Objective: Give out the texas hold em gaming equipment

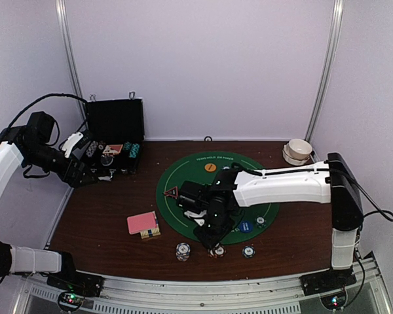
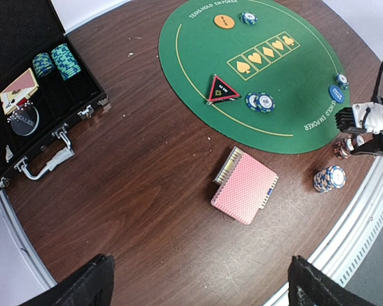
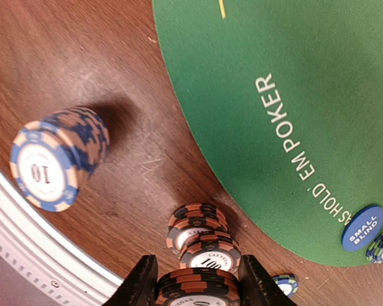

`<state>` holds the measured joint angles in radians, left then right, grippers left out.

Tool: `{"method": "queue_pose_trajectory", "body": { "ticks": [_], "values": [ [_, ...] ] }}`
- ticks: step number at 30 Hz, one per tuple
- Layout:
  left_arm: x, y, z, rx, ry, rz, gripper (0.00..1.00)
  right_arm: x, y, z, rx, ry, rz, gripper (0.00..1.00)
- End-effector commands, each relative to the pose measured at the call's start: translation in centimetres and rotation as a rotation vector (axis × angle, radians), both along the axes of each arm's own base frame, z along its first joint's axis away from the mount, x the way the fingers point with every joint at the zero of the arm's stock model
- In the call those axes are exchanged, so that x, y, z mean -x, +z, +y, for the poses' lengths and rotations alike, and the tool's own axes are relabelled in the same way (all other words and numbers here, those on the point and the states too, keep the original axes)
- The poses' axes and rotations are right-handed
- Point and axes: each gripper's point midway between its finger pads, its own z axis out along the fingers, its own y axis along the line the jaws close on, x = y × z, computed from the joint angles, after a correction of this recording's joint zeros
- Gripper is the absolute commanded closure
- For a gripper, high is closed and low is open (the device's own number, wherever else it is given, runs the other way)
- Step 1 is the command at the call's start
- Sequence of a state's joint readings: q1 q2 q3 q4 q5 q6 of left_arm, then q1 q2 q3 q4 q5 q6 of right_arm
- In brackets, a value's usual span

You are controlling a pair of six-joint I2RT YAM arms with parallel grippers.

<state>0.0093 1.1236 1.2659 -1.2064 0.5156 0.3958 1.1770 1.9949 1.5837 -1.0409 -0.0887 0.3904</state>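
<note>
The right gripper rises, moves outward and lowers next onto the bare green beside the blue chips to release, since only those chips stand by the orange disc (image 2: pixel 224 21).
My right gripper (image 3: pixel 198 285) is shut on a short stack of orange-and-black poker chips (image 3: pixel 198 290) just off the front edge of the green mat (image 3: pixel 274 76). Two more orange-and-black chip stacks (image 3: pixel 201 223) stand on the wood right beyond it. A taller blue-and-orange chip stack (image 3: pixel 57 159) stands to its left. The pink-backed cards (image 2: pixel 244 187) lie on the wood to the left of the mat. The red-black triangle marker (image 2: pixel 222 90), orange disc (image 2: pixel 224 21) and blue disc (image 3: pixel 362 227) lie on the mat. My left gripper (image 2: pixel 201 284) hangs open above the table's left side, holding nothing.
The black case (image 1: pixel 114 124) stands open at the back left with chips and cards in its tray (image 2: pixel 25 95). A white bowl (image 1: pixel 299 150) sits at the back right. Single chips (image 2: pixel 260 101) lie on the mat; another chip (image 1: pixel 249 250) lies near the front edge.
</note>
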Motion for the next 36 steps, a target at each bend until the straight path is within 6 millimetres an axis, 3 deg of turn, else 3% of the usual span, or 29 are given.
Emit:
{"method": "queue_pose_trajectory", "body": {
  "ticks": [1,4,9,16,23,29,36],
  "values": [
    [0.2,0.7,-0.2,-0.002,-0.022,-0.029,0.02,-1.5,2.6,0.4,-0.036,-0.019,-0.025,0.61],
    [0.1,0.7,-0.2,-0.005,-0.022,-0.029,0.02,-3.9,3.9,0.2,-0.042,-0.059,-0.059,0.62],
    [0.0,0.7,-0.2,-0.001,-0.023,-0.027,0.02,-10.3,5.8,-1.5,-0.049,-0.185,-0.125,0.64],
    [0.0,0.6,-0.4,0.007,-0.027,-0.019,0.02,-21.5,7.1,-5.5,-0.079,-0.392,-0.248,0.65],
    [-0.2,0.4,-0.4,0.007,-0.032,-0.011,0.02,-29.9,4.6,-10.0,-0.105,-0.561,-0.253,0.65],
    [-0.3,-0.1,-0.4,0.006,-0.032,0.001,0.02,-34.4,1.8,-12.9,-0.114,-0.659,-0.242,0.66],
    [-0.5,-0.3,-0.4,0.005,-0.035,0.006,0.03,-36.9,-0.8,-14.4,-0.113,-0.710,-0.247,0.66]
  ]
}}
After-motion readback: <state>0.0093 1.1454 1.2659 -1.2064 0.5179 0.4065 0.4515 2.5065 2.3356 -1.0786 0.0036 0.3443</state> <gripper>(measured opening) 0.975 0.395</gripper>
